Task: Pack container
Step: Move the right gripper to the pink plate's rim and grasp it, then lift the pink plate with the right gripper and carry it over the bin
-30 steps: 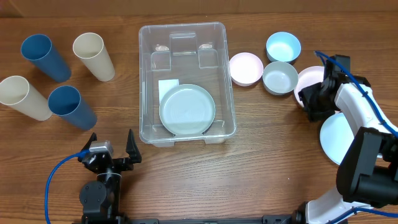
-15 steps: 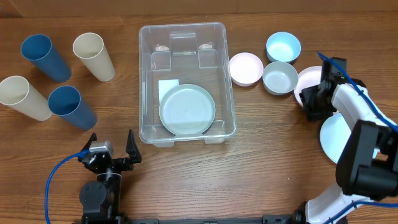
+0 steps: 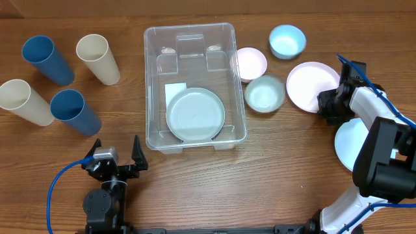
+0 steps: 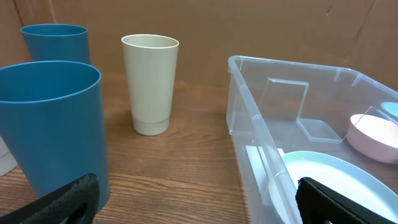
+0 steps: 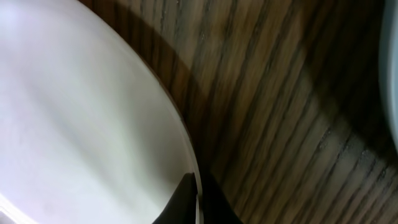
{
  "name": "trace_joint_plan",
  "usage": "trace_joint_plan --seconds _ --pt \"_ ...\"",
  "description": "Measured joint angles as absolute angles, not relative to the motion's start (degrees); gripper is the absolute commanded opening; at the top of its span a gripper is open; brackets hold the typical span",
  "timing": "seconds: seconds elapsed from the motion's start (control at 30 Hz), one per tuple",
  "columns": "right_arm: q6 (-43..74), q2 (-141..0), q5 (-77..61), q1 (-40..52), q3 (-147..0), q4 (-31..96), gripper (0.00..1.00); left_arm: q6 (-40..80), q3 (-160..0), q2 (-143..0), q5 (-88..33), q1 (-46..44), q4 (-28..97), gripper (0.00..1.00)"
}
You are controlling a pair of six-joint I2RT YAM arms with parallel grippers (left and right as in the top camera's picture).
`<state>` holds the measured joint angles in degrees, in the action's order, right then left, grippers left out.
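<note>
My right gripper should next rise past the container's side, cross to the pale green plate (image 3: 195, 116), on the gripper's left in the overhead view, then lower and release.
The clear container (image 3: 188, 27) stands in the middle of the table with a pale green plate (image 3: 195, 116) inside; its far left corner also shows in the left wrist view (image 4: 292, 65). My right gripper (image 3: 327, 104) is shut on the rim of a pink plate (image 3: 312, 84) that lies right of the container. In the right wrist view the two fingers (image 5: 198, 199) pinch the plate's edge (image 5: 93, 124). My left gripper (image 3: 116, 162) is open and empty near the front edge, in front of the container's left corner; its fingers (image 4: 199, 199) show wide apart.
A pink bowl (image 3: 251, 63), a grey-green bowl (image 3: 264, 94) and a blue bowl (image 3: 287, 40) sit between container and pink plate. A white plate (image 3: 354, 143) lies at the right. Two blue cups (image 3: 47, 60) (image 3: 75, 110) and two cream cups (image 3: 97, 58) (image 3: 25, 102) lie left.
The pink plate has slid left with my right gripper on its rim. It pushed the grey-green bowl down-left, the blue bowl up-left, and the pink bowl against the container.
</note>
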<state>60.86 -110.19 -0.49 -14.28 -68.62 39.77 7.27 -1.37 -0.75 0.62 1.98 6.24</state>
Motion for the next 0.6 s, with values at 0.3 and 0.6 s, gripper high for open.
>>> trace_joint_plan --seconds 0.3,0.6 --pt "55.2 -110.4 -1.3 -16.3 -71.1 43.2 0.04 7.3 -1.4 -0.8 0.6 2.0 6.2 1.0" --pt "47.2 -110.2 -0.8 -17.6 -82.3 52.9 0.04 7.3 -1.4 -0.8 0.6 2.0 6.2 1.0"
